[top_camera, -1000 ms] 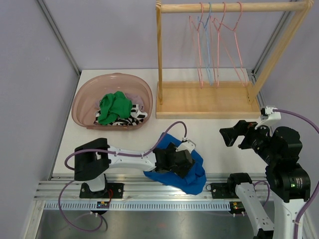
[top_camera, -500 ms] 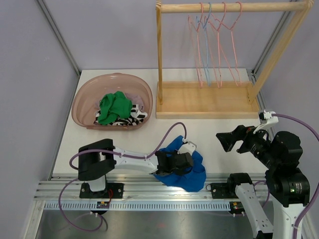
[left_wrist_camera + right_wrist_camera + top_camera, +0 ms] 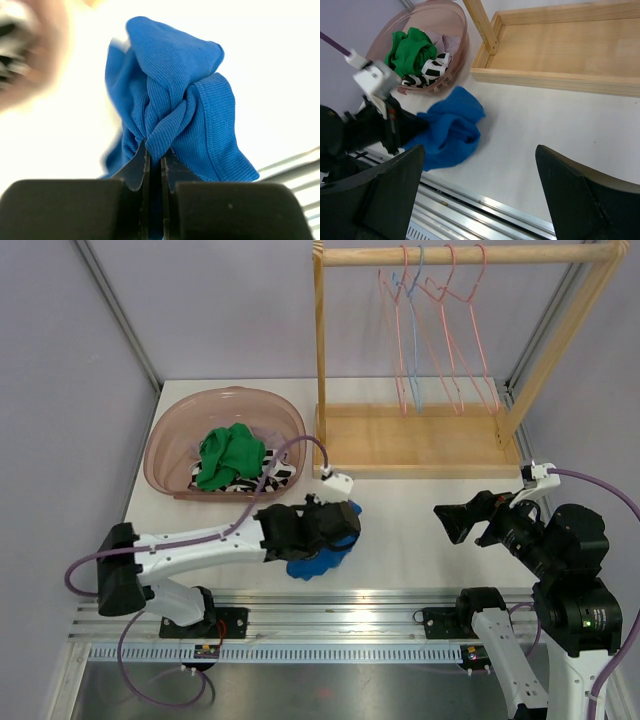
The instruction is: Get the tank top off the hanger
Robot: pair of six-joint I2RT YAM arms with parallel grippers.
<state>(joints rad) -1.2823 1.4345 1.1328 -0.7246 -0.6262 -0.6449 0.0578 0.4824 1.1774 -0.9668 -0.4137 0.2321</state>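
Observation:
My left gripper is holding the tank top. Next I will lift this gripper and carry the tank top outward, to the left in the top view, over the pink basket, where other clothes already lie.
The blue tank top (image 3: 322, 550) hangs bunched from my left gripper (image 3: 338, 528), which is shut on a fold of it above the table's front middle. In the left wrist view the ribbed blue tank top (image 3: 175, 90) rises from between the closed gripper (image 3: 155, 150) tips. Several bare wire hangers (image 3: 440, 330), pink and one blue, hang on the wooden rack (image 3: 460, 254) at the back right; none holds cloth. My right gripper (image 3: 457, 521) stands open at the right, apart from the cloth. In the right wrist view the tank top (image 3: 452, 131) lies left of the open right gripper (image 3: 477, 150).
A pink basket (image 3: 170, 440) with green and zebra-striped clothes stands at the back left, also seen as the basket (image 3: 460, 30) in the right wrist view. The rack's wooden base tray (image 3: 415, 445) sits behind the cloth. An aluminium rail (image 3: 330, 615) runs along the near edge.
My left gripper shut on the blue tank top, then lifted it off the table's front edge and carried it back and left, bunching it. The right arm shifted slightly forward.

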